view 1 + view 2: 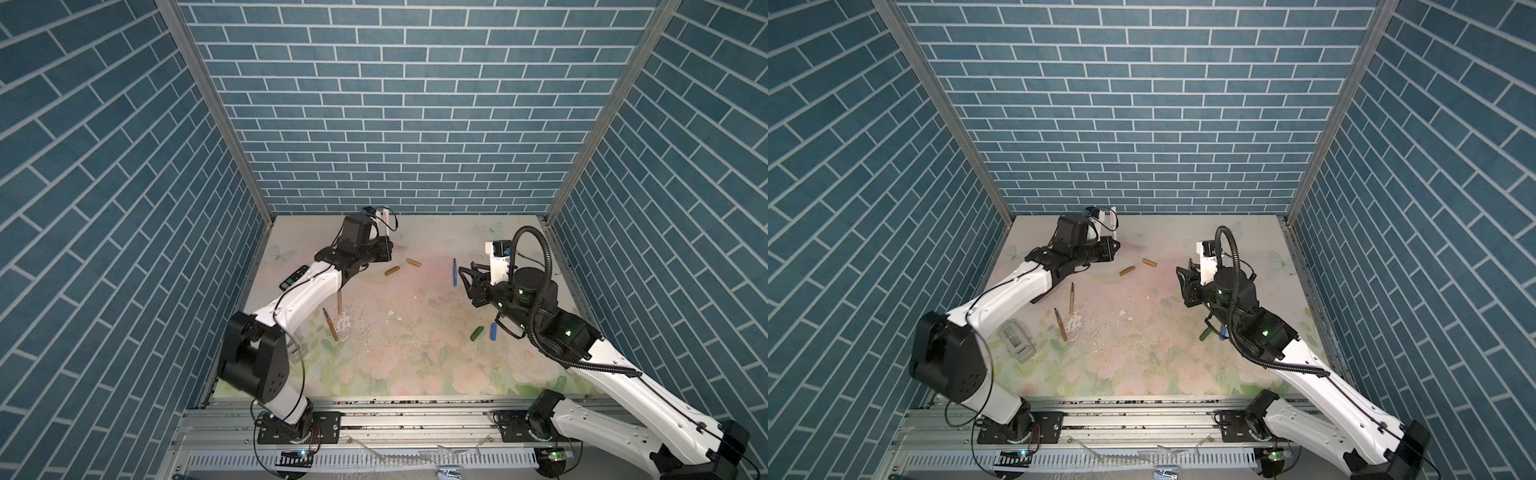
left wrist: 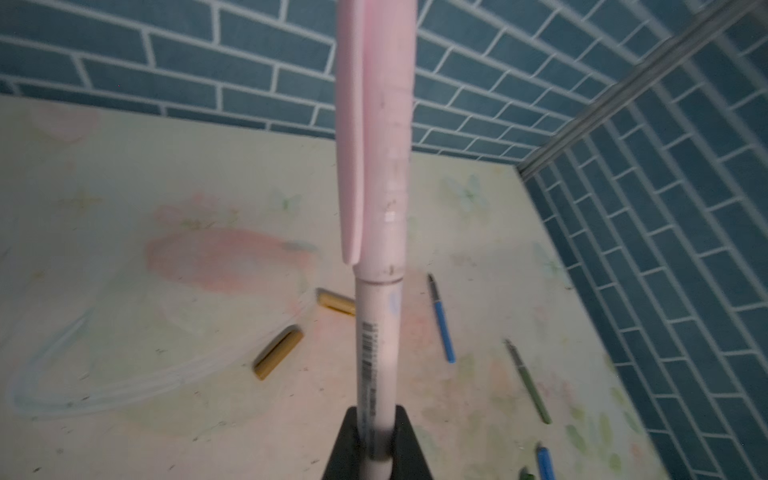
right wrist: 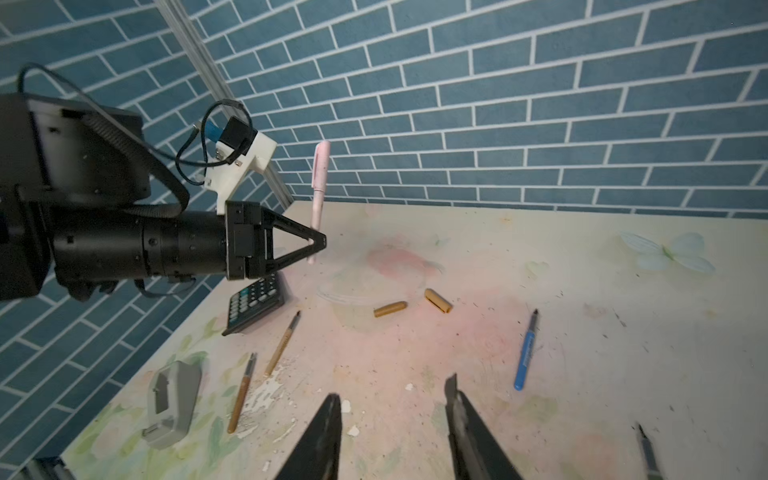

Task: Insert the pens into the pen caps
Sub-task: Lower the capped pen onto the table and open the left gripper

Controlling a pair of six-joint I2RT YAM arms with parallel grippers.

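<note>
The capped pen comes down flat next onto the table below, beside the gold caps, as my left gripper tilts downward to release it there.
My left gripper (image 1: 390, 245) (image 2: 377, 440) (image 3: 318, 241) is shut on the pale pink pen (image 2: 376, 353), held upright near the back wall with the pink cap (image 2: 378, 145) (image 3: 321, 166) seated on its upper end. My right gripper (image 1: 467, 279) (image 3: 392, 395) hangs open and empty above the mat. Two gold caps (image 1: 391, 271) (image 1: 413, 262) lie mid-table. Both gold pens (image 1: 339, 301) (image 1: 331, 325) rest left of centre. The blue pen (image 1: 455, 272) lies beside my right gripper and the green pen (image 2: 528, 382) close by. The green cap (image 1: 476, 333) and the blue cap (image 1: 493, 331) sit under my right arm.
A black calculator (image 1: 294, 277) (image 3: 255, 303) lies under my left forearm by the left wall. A grey plastic device (image 1: 1017, 340) (image 3: 170, 399) sits at front left. Brick-patterned walls enclose the floral mat (image 1: 415, 353) on three sides.
</note>
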